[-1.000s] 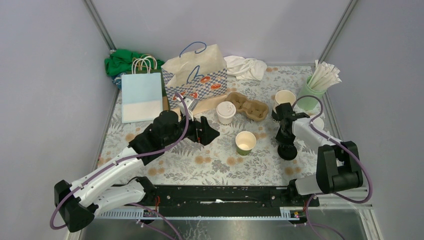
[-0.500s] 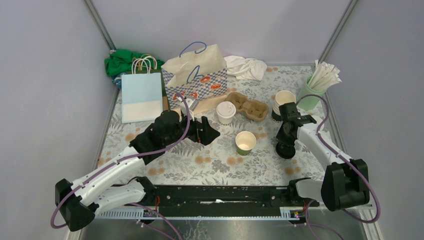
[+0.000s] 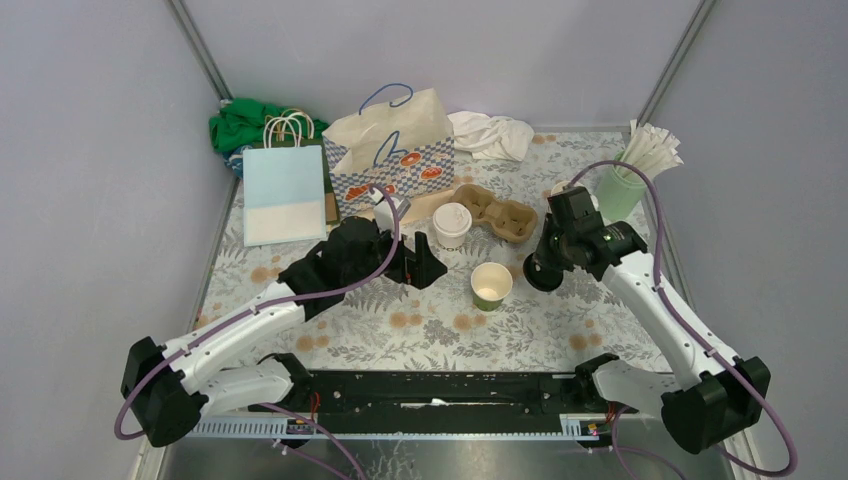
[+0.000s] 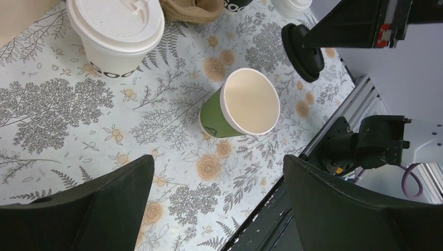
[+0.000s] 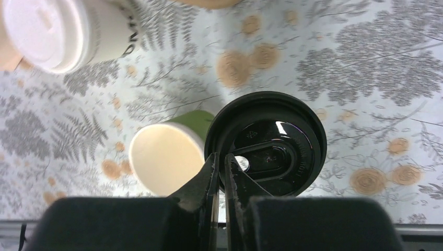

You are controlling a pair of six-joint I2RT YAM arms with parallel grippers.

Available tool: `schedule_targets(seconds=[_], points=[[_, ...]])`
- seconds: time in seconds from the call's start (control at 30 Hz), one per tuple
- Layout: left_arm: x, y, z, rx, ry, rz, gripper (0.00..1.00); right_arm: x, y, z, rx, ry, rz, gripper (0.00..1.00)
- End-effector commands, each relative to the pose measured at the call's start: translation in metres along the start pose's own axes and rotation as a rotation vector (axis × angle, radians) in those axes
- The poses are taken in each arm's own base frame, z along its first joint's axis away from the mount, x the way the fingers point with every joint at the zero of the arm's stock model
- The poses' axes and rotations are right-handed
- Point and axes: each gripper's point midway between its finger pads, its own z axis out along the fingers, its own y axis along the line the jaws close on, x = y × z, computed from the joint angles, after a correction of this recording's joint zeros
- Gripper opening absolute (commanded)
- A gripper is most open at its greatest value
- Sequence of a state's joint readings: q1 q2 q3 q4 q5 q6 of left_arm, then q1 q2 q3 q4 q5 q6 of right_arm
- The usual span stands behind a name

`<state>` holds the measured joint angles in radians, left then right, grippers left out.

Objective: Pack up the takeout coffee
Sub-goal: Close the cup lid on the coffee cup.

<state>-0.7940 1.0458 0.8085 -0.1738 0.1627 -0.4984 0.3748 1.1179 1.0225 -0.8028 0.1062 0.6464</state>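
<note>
I should move my right gripper toward the green cup and down until the black lid sits over its rim.
An open green takeout coffee cup stands mid-table. A second, cream cup with a white lid stands behind it. My right gripper is shut on the rim of a black plastic lid. It holds the lid in the air just right of the green cup's mouth. My left gripper is wide open with nothing between its fingers, hovering left of the green cup and near the lidded one.
A brown pulp cup carrier lies behind the cups. A patterned paper bag and a light-blue bag stand back left. A mint tumbler of straws is back right, with white cloth and green cloth along the back.
My right arm has raised the black lid from the table and carried it left toward the green cup. My left arm has shifted a little right, still open.
</note>
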Motion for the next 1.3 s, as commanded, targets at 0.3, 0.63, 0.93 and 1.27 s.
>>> schedule_targets(seconds=[0.3,0.63,0.93,1.27], points=[[-0.014,-0.012,0.015,0.072,-0.092,-0.069,0.96,0.031,0.085,-0.004,-0.120,0.011,-0.225,0.06],[-0.015,-0.004,0.018,0.034,-0.114,-0.088,0.96,0.048,0.107,0.000,-0.085,-0.019,-0.331,0.05],[-0.008,0.000,0.019,0.027,-0.104,-0.093,0.95,0.054,0.117,0.005,-0.057,-0.030,-0.381,0.07],[-0.003,0.002,0.023,0.027,-0.089,-0.093,0.96,0.060,0.115,0.004,-0.050,-0.026,-0.377,0.21]])
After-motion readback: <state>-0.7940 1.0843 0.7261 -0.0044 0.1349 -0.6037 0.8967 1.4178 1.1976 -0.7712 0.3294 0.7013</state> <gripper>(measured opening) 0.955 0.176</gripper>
